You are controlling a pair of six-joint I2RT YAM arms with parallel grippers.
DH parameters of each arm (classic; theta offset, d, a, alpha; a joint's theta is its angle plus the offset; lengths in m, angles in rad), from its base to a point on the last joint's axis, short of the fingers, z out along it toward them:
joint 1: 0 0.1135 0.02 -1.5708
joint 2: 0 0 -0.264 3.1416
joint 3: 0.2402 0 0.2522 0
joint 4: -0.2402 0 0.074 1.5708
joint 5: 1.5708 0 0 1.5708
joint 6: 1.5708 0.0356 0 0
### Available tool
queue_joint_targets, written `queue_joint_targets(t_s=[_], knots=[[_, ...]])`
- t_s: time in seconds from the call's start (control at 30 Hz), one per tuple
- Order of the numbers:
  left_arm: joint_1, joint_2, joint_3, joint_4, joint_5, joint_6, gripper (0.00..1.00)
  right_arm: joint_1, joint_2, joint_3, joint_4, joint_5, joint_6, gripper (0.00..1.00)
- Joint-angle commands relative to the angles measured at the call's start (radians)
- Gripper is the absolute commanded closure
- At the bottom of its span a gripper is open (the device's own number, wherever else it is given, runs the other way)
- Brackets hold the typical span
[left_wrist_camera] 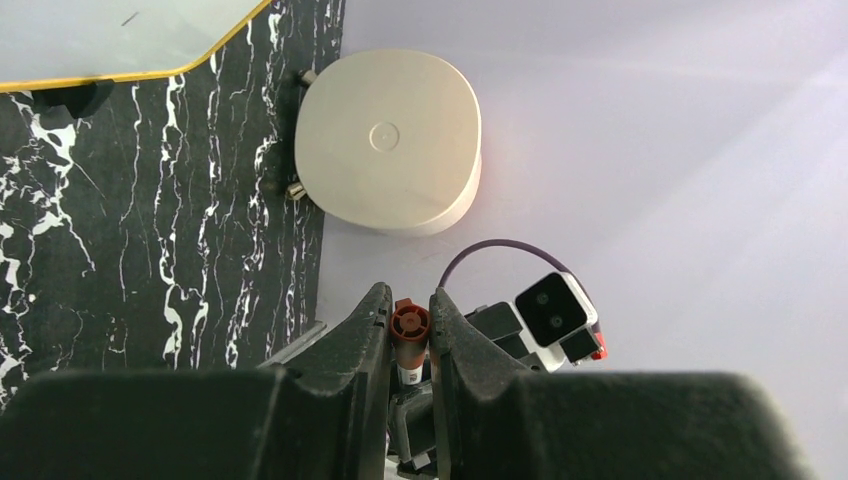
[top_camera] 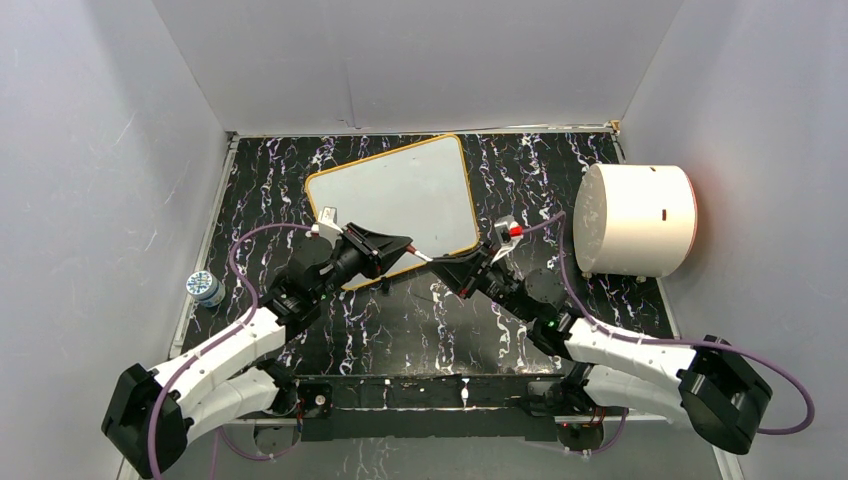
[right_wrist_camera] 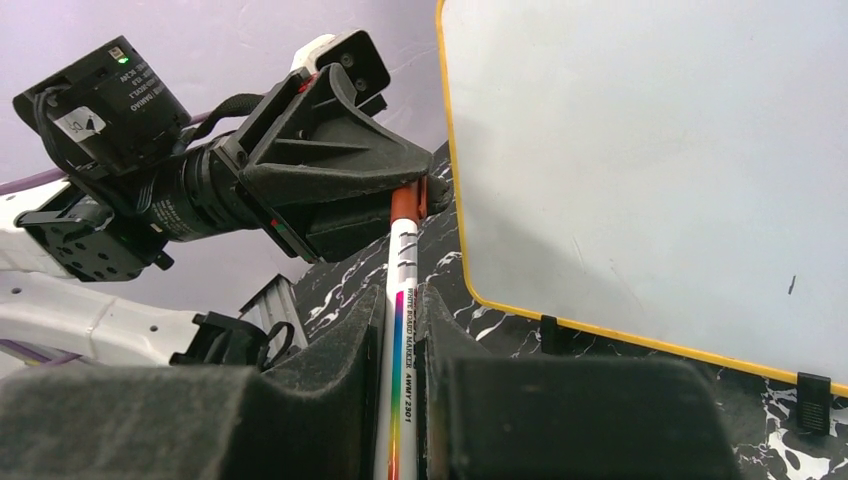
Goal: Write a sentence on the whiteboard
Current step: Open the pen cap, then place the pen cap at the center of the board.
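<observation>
My left gripper will pull the red cap of the marker (top_camera: 422, 256) to the left in the top view and down, as the marker is capped. It will let go of the cap on bare tabletop beside the whiteboard.
The whiteboard (top_camera: 400, 195) (right_wrist_camera: 650, 160) lies flat at the back of the black marbled table, blank, with an orange-yellow rim; one corner of it shows in the left wrist view (left_wrist_camera: 110, 35). In front of its near edge, a white marker (top_camera: 422, 256) (right_wrist_camera: 402, 260) with a rainbow stripe spans both grippers. My left gripper (top_camera: 408, 246) (left_wrist_camera: 410, 305) is shut on the marker's red cap (left_wrist_camera: 410, 322) (right_wrist_camera: 405, 203). My right gripper (top_camera: 440, 268) (right_wrist_camera: 400, 300) is shut on the marker's white barrel, facing the left gripper.
A big white cylinder (top_camera: 635, 220) (left_wrist_camera: 385, 140) stands at the right edge by the wall. A small blue-and-white jar (top_camera: 206, 288) sits at the table's left edge. Black clips (right_wrist_camera: 812, 390) grip the whiteboard's near rim. Grey walls enclose the table on three sides.
</observation>
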State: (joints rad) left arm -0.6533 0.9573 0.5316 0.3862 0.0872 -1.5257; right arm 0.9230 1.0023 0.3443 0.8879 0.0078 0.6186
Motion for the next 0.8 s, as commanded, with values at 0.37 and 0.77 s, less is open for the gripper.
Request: queue_joint_targets(t_s=[0.37,0.77], knots=[[0.045,-0.083,0.028,-0.076,-0.299,0.065,1.00,-0.005,-0.135,-0.049,-0.030,0.025,-0.074,1.00],[0.107,0.041,0.584,-0.787,-0.571,0.742,1.00,-0.006,-0.239,0.061,-0.327,0.088,-0.207,1.00]])
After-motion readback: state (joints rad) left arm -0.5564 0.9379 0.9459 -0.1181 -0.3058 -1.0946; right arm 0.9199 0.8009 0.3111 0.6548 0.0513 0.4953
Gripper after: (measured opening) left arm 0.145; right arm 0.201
